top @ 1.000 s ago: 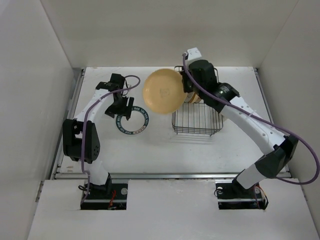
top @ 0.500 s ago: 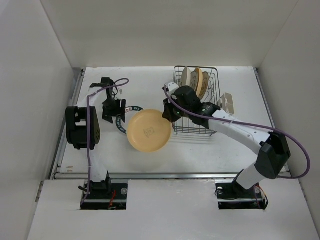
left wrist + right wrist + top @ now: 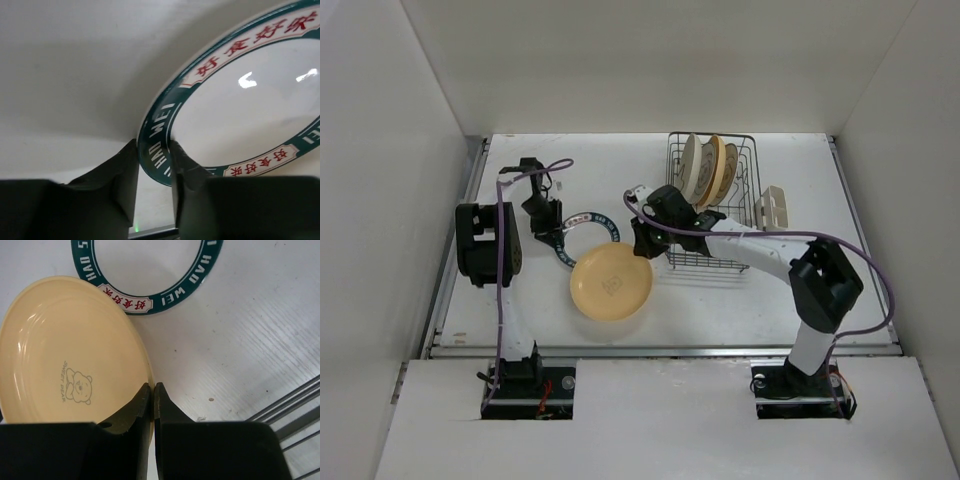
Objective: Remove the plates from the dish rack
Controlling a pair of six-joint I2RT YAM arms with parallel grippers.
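My right gripper eases down and left in the top view next and releases the yellow plate [image 3: 610, 285] on the near tabletop, since the rack's wires run close.
A yellow plate [image 3: 610, 285] with a bear print hangs low over the table from my right gripper [image 3: 642, 240], which is shut on its rim [image 3: 152, 386]. Its far edge overlaps the near rim of a white plate [image 3: 590, 218] with a green lettered ring, which lies on the table. My left gripper [image 3: 548, 222] is closed on that white plate's left rim, one finger on each side [image 3: 155, 145]. The dish rack [image 3: 715, 250] stands to the right, and more plates [image 3: 712, 168] stand upright at its far end.
A small white caddy [image 3: 775, 205] hangs on the rack's right side. The rack's wires [image 3: 295, 410] run close to the right of my right gripper. White walls enclose the table on the left, right and back.
My right arm swung the yellow plate from high beside the rack down and left to just over the table, overlapping the white plate. My left arm folded back, its gripper coming down and closing on the white plate's rim.
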